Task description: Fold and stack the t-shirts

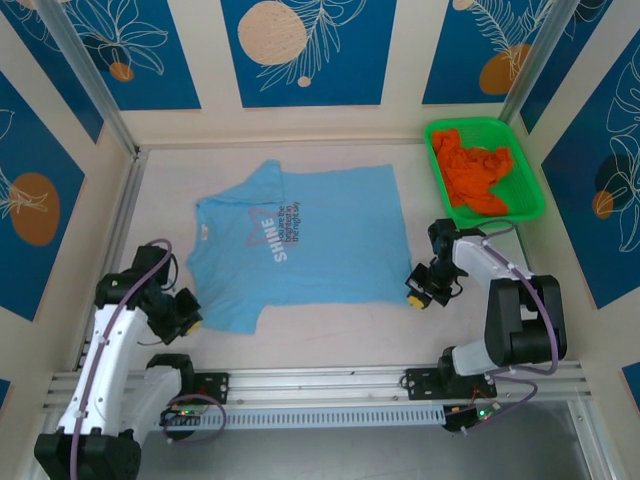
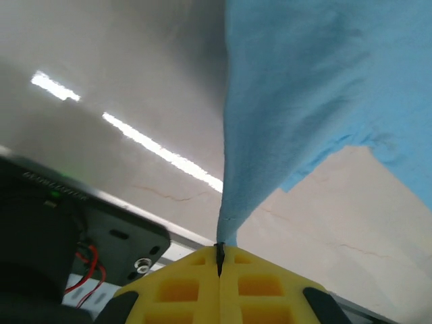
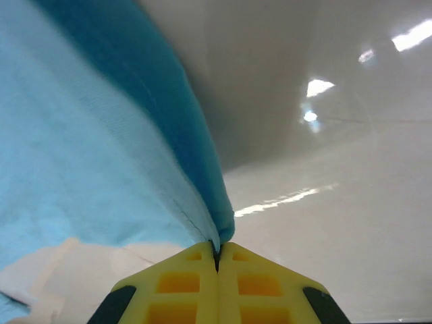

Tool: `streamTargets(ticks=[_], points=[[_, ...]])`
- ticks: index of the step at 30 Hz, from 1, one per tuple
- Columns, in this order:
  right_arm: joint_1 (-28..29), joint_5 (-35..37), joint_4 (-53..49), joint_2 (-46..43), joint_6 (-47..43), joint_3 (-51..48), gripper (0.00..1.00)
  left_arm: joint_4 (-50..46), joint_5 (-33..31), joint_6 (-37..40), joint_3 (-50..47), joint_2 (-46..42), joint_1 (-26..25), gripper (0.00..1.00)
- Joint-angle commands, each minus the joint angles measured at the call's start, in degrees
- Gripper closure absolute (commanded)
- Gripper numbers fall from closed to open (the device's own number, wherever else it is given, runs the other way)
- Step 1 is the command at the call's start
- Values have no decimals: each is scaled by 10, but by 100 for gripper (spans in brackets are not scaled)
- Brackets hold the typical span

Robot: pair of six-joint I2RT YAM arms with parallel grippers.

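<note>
The shirt's near side is still unfolded, so my right gripper should carry the pinched corner outward onto the middle of the hem (image 1: 400, 233) and release it.
A light blue t-shirt (image 1: 300, 245) with white "SHINE" lettering lies spread on the table, its neck to the left and its hem to the right. My left gripper (image 1: 190, 322) is shut on its near left corner, and the cloth (image 2: 297, 88) rises from the yellow fingertips (image 2: 250, 270). My right gripper (image 1: 418, 296) is shut on the near right hem corner; the blue fabric (image 3: 101, 155) is pinched between its yellow fingertips (image 3: 250, 270). An orange t-shirt (image 1: 478, 172) lies crumpled in the green basket (image 1: 530, 178) at the back right.
The green mesh basket stands against the right wall. An aluminium rail (image 1: 320, 385) runs along the near edge between the arm bases. Bare tabletop (image 1: 330, 340) shows in front of the shirt, and the enclosure walls close in on three sides.
</note>
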Motion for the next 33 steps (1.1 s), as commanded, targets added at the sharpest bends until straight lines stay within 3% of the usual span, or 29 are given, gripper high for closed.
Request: streamTargets(ticks=[1, 6, 12, 23, 33], points=[[-1, 18, -19, -28, 12, -10, 100, -53, -17, -15, -19, -14, -3, 100], [-2, 16, -19, -22, 11, -2, 100, -9, 18, -17, -27, 2, -3, 100], [1, 21, -30, -8, 6, 78, 100, 44, 17, -1, 42, 95, -3, 100], [8, 29, -75, 167, -22, 310, 100, 83, 9, 59, 269, 321, 22, 100], [6, 63, -104, 337, -34, 466, 100, 140, 37, 77, 355, 498, 49, 100]])
